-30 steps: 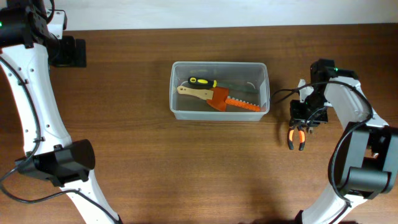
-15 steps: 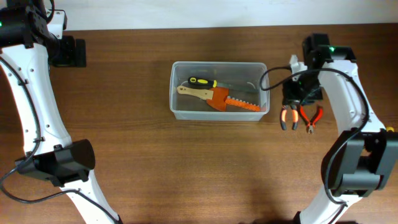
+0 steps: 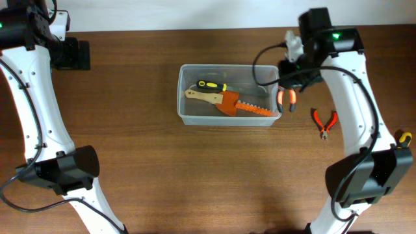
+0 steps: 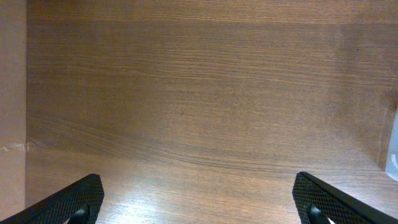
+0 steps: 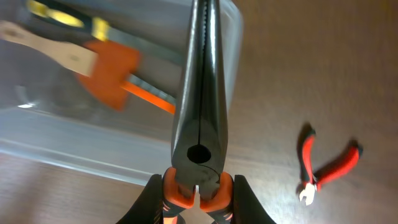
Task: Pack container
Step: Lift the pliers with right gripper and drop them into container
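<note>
My right gripper needs to move the pliers (image 3: 285,99) to the left in the overhead view next, then lower them partway and drop them onto the container's bottom (image 3: 201,109) beside the tool's wooden handle, because that part of the bottom is empty.
The clear plastic container (image 3: 184,117) sits mid-table and holds a yellow-and-black tool, a wooden-handled tool and an orange saw (image 3: 250,108). My right gripper (image 3: 289,91) is shut on orange-handled long-nose pliers (image 3: 285,99) and holds them in the air just off the container's right end; in the right wrist view the pliers (image 5: 202,93) point over the container's rim (image 5: 74,155). Red-handled cutters (image 3: 324,121) lie on the table to the right, also in the right wrist view (image 5: 326,165). My left gripper (image 4: 199,202) is open and empty over bare wood at the far left.
A yellow-and-black handle (image 3: 404,137) pokes in at the right table edge. The left arm's black gripper (image 3: 68,53) stands at the back left. The container's corner (image 4: 393,155) shows at the left wrist view's right edge.
My right gripper has lifted the orange pliers from the table and carried them up and left to the container's right end. The red cutters stayed on the table. The left arm is unchanged.
</note>
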{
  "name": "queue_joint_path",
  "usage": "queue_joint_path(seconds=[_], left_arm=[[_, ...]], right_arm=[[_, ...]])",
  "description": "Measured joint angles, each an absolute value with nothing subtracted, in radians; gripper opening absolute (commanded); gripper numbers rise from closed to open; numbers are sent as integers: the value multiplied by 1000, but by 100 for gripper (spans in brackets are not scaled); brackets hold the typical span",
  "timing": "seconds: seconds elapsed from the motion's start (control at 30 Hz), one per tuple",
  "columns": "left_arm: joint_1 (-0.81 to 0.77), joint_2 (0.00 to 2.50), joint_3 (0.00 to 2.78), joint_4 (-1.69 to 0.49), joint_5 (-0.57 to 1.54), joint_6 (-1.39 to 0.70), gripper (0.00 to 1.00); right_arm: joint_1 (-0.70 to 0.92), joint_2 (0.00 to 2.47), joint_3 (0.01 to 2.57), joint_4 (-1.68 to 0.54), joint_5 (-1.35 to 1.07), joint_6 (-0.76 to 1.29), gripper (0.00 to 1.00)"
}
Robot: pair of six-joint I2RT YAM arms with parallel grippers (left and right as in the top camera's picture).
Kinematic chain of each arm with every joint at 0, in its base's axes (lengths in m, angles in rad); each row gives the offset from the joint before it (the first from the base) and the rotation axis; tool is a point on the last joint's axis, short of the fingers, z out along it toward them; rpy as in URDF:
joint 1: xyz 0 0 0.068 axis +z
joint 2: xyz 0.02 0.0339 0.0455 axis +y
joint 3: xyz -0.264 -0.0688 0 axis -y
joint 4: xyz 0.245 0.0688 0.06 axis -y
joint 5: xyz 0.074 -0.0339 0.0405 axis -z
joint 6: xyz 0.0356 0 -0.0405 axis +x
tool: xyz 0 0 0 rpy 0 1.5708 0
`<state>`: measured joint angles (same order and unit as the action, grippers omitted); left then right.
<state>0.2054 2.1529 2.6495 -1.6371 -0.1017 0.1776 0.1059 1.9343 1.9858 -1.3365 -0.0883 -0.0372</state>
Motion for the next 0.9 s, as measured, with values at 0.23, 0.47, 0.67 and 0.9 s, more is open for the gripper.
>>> queue_joint_path(seconds=[0.23, 0.47, 0.67, 0.9], left_arm=[[205, 2153, 2650, -1637, -101, 178, 99], [205, 2153, 2650, -1637, -101, 178, 99], [205, 2153, 2650, -1637, -101, 178, 99], [205, 2153, 2650, -1637, -101, 178, 99]], right_arm=[[252, 1935, 2040, -1243, -89, -133, 4], [363, 1935, 2040, -1075, -93, -455, 4], [427, 1942, 2040, -990, -142, -662, 4], [467, 2049, 2043, -1007, -183, -759, 4]])
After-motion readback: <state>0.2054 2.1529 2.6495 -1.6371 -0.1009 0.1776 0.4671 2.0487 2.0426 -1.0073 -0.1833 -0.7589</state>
